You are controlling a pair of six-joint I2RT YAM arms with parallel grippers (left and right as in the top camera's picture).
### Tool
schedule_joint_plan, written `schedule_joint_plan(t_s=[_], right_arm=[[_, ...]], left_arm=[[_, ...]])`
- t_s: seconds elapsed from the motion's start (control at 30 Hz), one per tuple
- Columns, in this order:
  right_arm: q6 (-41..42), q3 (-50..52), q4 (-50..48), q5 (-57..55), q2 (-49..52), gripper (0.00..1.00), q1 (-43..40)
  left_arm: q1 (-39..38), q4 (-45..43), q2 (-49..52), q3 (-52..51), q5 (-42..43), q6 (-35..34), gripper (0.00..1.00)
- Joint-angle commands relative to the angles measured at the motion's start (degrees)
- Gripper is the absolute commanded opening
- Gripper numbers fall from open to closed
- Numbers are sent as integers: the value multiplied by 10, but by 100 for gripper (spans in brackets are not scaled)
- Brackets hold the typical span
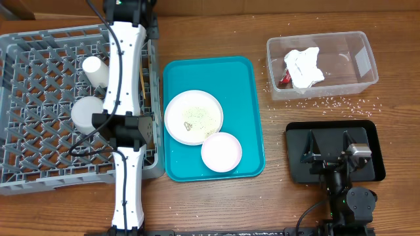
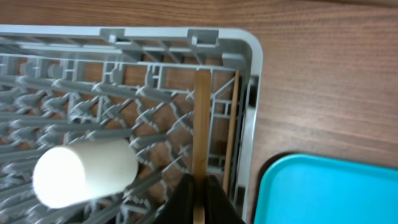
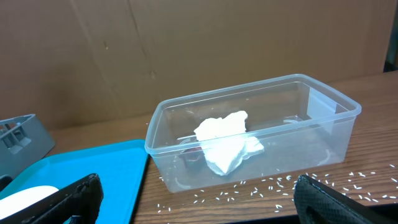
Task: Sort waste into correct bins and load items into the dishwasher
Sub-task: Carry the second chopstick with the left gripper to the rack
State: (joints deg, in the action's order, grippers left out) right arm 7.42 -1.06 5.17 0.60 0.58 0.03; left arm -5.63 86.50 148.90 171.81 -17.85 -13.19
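My left gripper lowers the chopstick toward the grey dish rack next, shifting slightly away from the teal tray.
My left gripper (image 2: pixel 200 190) is shut on a thin wooden chopstick (image 2: pixel 202 118) over the right side of the grey dish rack (image 1: pixel 39 174); in the overhead view my arm hides its jaws. A second chopstick (image 2: pixel 232 124) lies by the rack wall. A white cup (image 1: pixel 95 69) lies on its side in the rack, and a pale round bowl (image 1: pixel 87 113) sits beside it. The white plate (image 1: pixel 193 117) and small white bowl (image 1: pixel 221 151) sit on the teal tray (image 1: pixel 246 85). The clear tub (image 1: pixel 357 56) holds the white napkin (image 1: pixel 305 65) and red wrapper (image 1: pixel 284 80). My right gripper (image 1: pixel 335 156) is open and empty over the black tray (image 1: pixel 295 172).
White rice grains (image 1: pixel 328 102) are scattered on the wooden table round the clear tub, mostly along its front and left sides. The plate carries greenish food residue. My left arm stretches along the rack's right side, beside the teal tray.
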Motion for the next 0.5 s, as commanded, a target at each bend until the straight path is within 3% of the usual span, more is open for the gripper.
schedule_joint_plan(t_s=[0.0,0.27,0.33,0.4,0.47], right_arm=[[-3,6,-3,-5,-4,100,-1],[-3,6,-3,-5,-4,100,-1],[-3,6,-3,-5,-4,100,-1],[-3,6,-3,-5,-4,100,-1],[-3,6,-3,-5,-4,100,-1]], left_arm=[[23,-17,-16,-24,56,9,6],[46,-49,-16,-60,55,15,9],[47,-52,-16,-65,55,17,18],[48,-51,-16,-65,55,16,35],[48,-52,-16,-65,55,16,39]])
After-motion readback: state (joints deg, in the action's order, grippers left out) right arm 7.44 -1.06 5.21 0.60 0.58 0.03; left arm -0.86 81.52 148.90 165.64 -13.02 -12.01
